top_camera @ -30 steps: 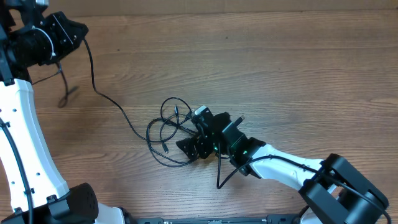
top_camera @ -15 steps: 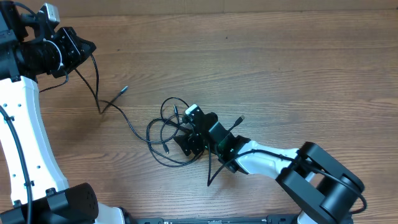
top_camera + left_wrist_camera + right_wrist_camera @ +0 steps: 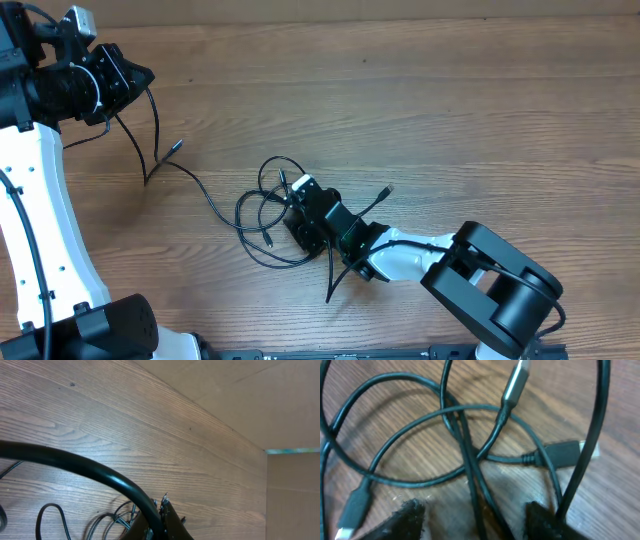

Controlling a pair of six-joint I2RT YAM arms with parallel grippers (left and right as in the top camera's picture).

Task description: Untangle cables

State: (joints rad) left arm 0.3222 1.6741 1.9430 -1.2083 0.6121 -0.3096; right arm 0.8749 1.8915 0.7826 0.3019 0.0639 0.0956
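Observation:
I need to move my left gripper back and down to the bare tabletop (image 3: 118,208) beside the white link next, to let go of the cable clear of the tangle.
The cables form a tangle of thin black loops (image 3: 262,215) at mid-table. One long strand (image 3: 205,195) runs from it up to my left gripper (image 3: 135,78) at the far left, which is shut on that cable (image 3: 112,480). A loose plug end (image 3: 177,146) dangles below it. My right gripper (image 3: 294,218) is low over the tangle's right side. In the right wrist view it (image 3: 475,520) stands open, with two crossed strands (image 3: 470,475) running between the fingertips (image 3: 405,520). Around them lie a silver-tipped plug (image 3: 515,380) and another plug (image 3: 562,452).
A pale-tipped cable end (image 3: 387,189) sticks out to the right of the right gripper. The right arm's own thicker cable (image 3: 335,280) loops near the front edge. The left arm's white link (image 3: 50,220) stands along the left side.
My right gripper slid left onto the tangle and its jaws narrowed. The left gripper moved right with its cable, and the dangling plug end has swung a little to the right.

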